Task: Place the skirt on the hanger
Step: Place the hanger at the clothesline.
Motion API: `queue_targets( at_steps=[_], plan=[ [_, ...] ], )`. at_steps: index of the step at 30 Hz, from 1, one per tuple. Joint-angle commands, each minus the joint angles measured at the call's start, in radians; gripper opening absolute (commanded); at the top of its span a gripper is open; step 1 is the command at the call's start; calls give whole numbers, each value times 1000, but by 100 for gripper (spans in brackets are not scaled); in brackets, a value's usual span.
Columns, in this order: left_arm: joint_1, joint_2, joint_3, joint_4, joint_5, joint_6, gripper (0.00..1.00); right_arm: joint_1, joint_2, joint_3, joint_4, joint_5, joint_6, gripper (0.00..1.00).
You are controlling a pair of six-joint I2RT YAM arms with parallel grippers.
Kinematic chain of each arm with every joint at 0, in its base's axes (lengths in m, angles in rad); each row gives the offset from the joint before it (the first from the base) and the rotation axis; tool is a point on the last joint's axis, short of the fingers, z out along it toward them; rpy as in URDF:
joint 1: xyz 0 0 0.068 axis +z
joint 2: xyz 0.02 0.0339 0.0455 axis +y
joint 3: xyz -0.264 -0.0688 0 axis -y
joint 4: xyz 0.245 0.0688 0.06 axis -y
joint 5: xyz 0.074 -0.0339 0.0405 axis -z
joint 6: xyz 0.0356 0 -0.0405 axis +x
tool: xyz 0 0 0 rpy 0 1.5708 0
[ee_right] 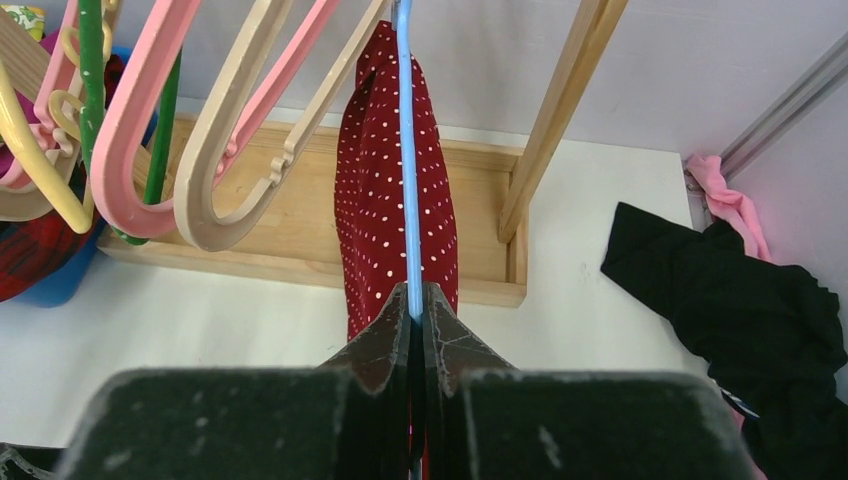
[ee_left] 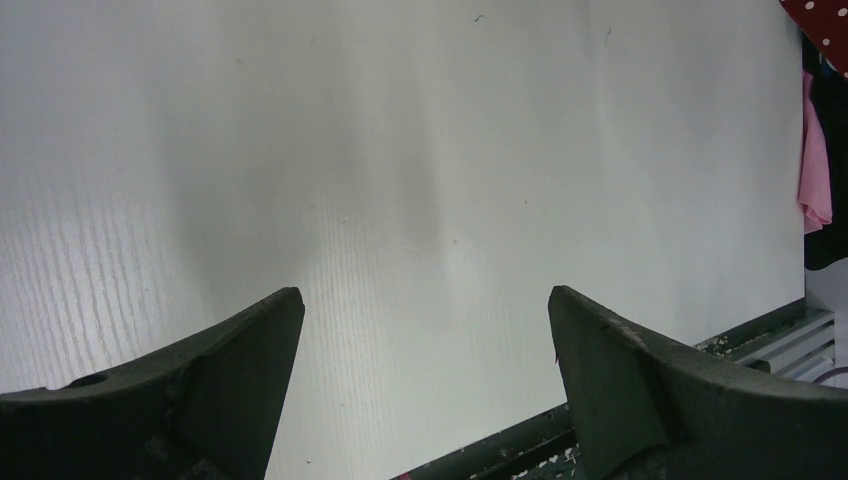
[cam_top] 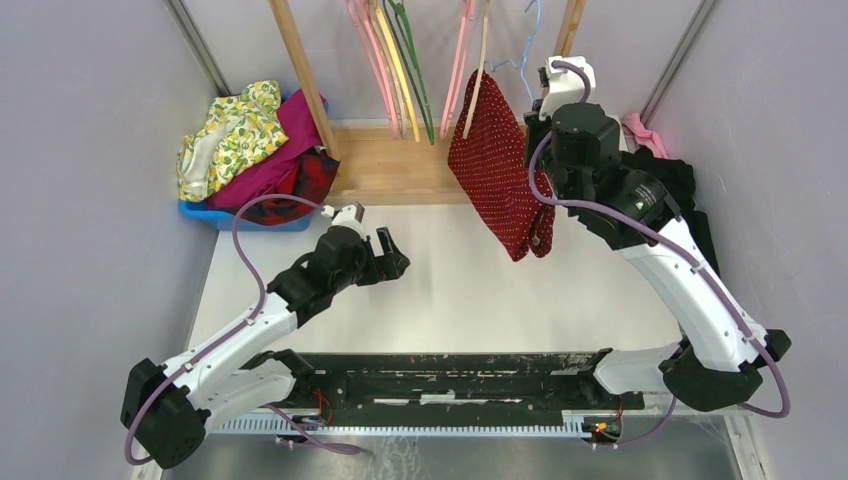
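Note:
Next, my right gripper moves outward toward the rack's nearer wooden post (cam_top: pixel 571 27) and releases the hanger's wire beside it. The skirt (cam_top: pixel 497 172) already hangs over the pale-blue hanger.
The skirt (cam_top: pixel 497 172), dark red with tiny white dots, hangs draped over the thin pale-blue hanger (cam_top: pixel 523 60) beside the wooden rack. In the right wrist view the hanger (ee_right: pixel 404 150) runs as a blue wire straight up from my right gripper (ee_right: pixel 415 300), with the skirt (ee_right: pixel 375 190) folded down behind it. This gripper is shut on the wire. From above, my right gripper (cam_top: pixel 538 118) sits just right of the skirt. My left gripper (cam_top: pixel 388 254) hovers open and empty over the white table, left of the skirt. A corner of the skirt (ee_left: pixel 825 18) shows beyond my left gripper (ee_left: pixel 425 295).
A wooden rack (cam_top: pixel 400 165) carries several pink, yellow, green and beige plastic hangers (ee_right: pixel 150 150). A blue bin (cam_top: pixel 245 216) heaped with clothes sits at the back left. Black cloth (ee_right: pixel 740 300) and pink cloth (cam_top: pixel 645 135) lie at the right wall.

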Motion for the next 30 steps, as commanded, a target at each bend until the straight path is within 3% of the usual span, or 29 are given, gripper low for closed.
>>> queue_targets(
  at_steps=[1,30],
  plan=[
    [-3,-6,21,25,8,43,99,-18,-10,56,76,-19,10,1],
    [-3,35,34,53,8,56,99,-209,172,286,165,-186,-12,1]
  ],
)
